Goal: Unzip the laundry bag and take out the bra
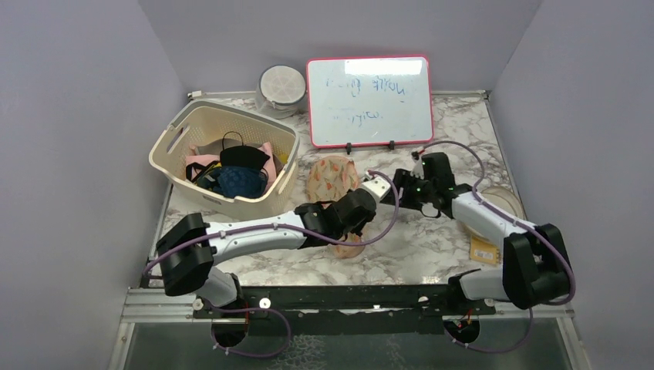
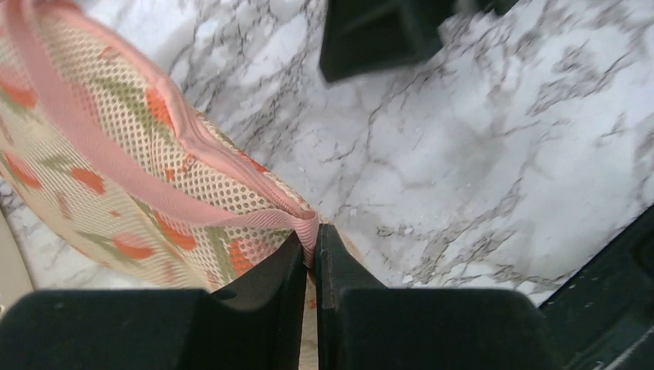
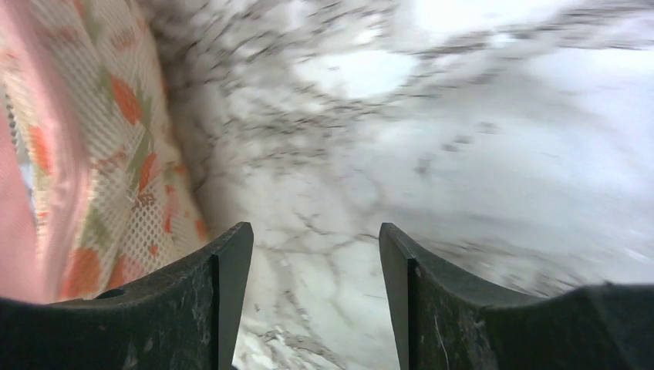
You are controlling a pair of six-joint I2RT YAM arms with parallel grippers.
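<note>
Bare marble fills my open fingers, so my right gripper should next move back and left in the top view to close on the bag's near edge (image 1: 349, 253).
The laundry bag (image 1: 332, 179) lies mid-table, peach mesh with orange print and pink trim; its near half is hidden under my left arm. My left gripper (image 1: 364, 205) is at the bag's right edge. In the left wrist view the gripper (image 2: 310, 237) is shut on the bag's pink loop (image 2: 307, 221), with the bag (image 2: 116, 193) spreading to the left. My right gripper (image 1: 398, 189) is open and empty just right of the bag. In the right wrist view the gripper (image 3: 316, 254) frames bare marble, with the bag (image 3: 92, 154) at the left. The bra is hidden.
A cream perforated basket (image 1: 177, 146) with dark, blue and pink garments stands at the back left. A pink-framed whiteboard (image 1: 369, 100) and a round white object (image 1: 280, 89) stand at the back. A round pale lid (image 1: 505, 202) and a yellow card (image 1: 484, 250) lie at the right.
</note>
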